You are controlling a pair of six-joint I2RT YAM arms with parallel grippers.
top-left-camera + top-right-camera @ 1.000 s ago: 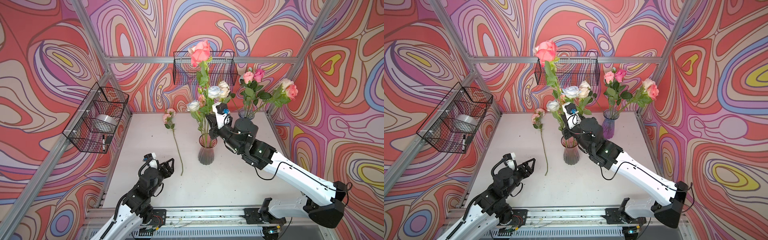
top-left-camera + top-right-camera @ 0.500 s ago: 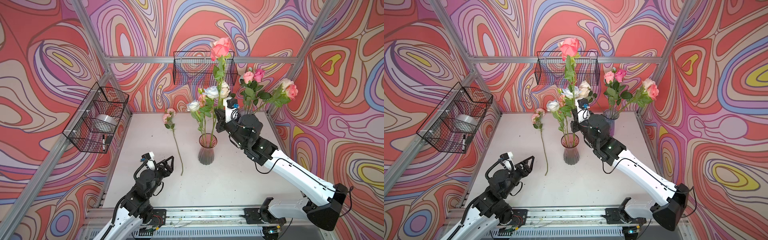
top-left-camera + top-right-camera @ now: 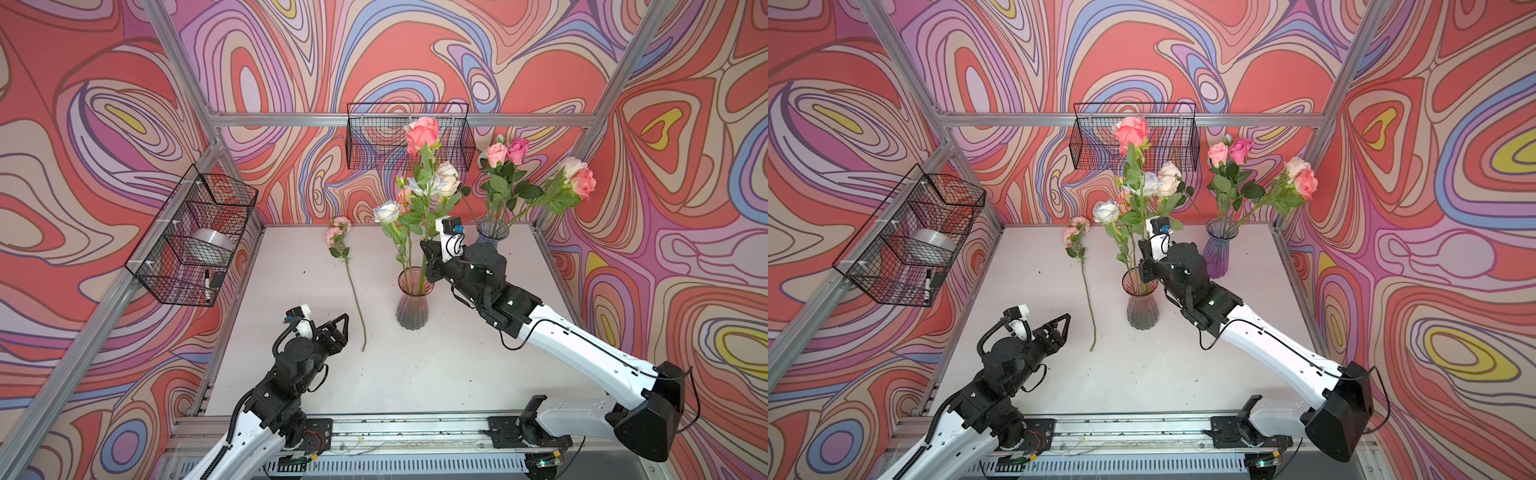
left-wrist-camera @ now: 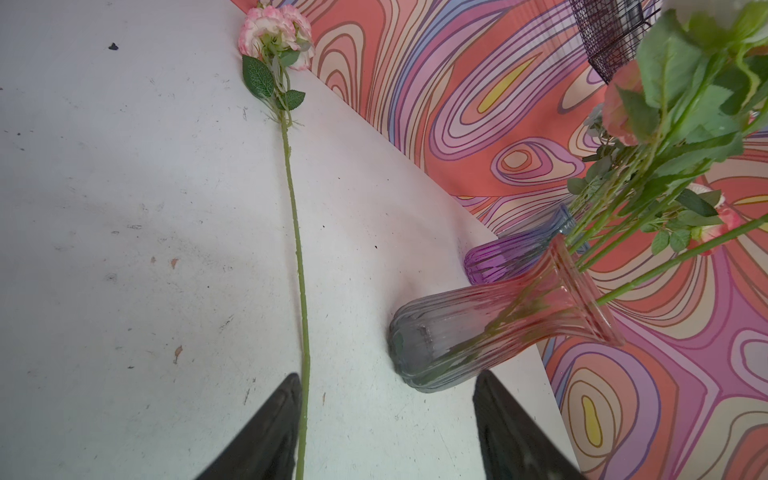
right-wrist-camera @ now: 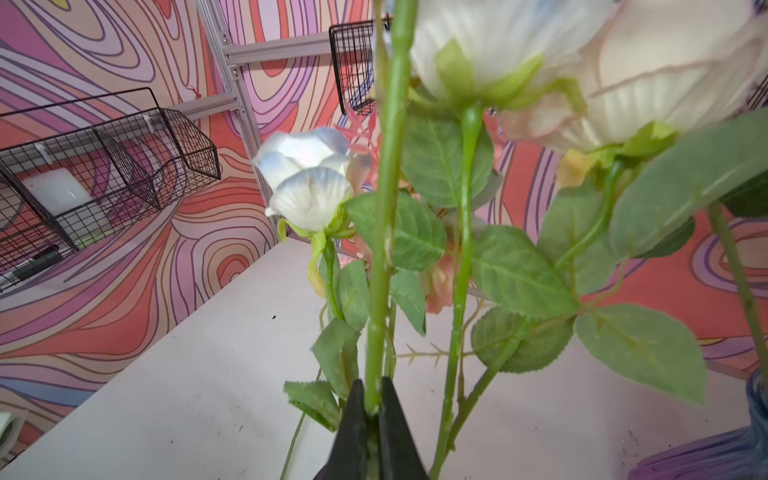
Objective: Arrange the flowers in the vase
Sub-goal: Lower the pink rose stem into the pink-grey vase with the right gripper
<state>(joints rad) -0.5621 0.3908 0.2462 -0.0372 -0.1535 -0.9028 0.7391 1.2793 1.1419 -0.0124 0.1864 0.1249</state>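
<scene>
The pink-tinted vase's opening [image 3: 413,281] lies just below my right gripper, so next I will lower my gripper toward it, push the coral rose's stem deeper and let go of it there.
A ribbed pink-tinted glass vase [image 3: 412,305] [image 3: 1142,307] stands mid-table and holds white, cream and pale blue flowers [image 3: 386,212]. My right gripper [image 3: 427,262] [image 5: 373,395] is just above the vase's rim. It is shut on the green stem of a tall coral rose [image 3: 422,129] [image 3: 1132,129], and the stem's lower end runs down into the vase's mouth. A frilly pink flower [image 3: 338,232] [image 4: 276,31] lies flat on the table to the vase's left. My left gripper [image 3: 338,328] [image 4: 386,415] stands open at that stem's near end, with the stem just inside one finger [image 4: 274,428].
A purple-blue vase [image 3: 492,235] with pink roses stands at the back right, close behind my right arm. Wire baskets hang on the left wall [image 3: 195,237] and the back wall [image 3: 409,137]. A metal rail [image 3: 415,428] runs along the front edge.
My right gripper swung the coral rose from left to right, then back over the vase and lower, so the bloom now sits lower. The left arm has barely moved.
</scene>
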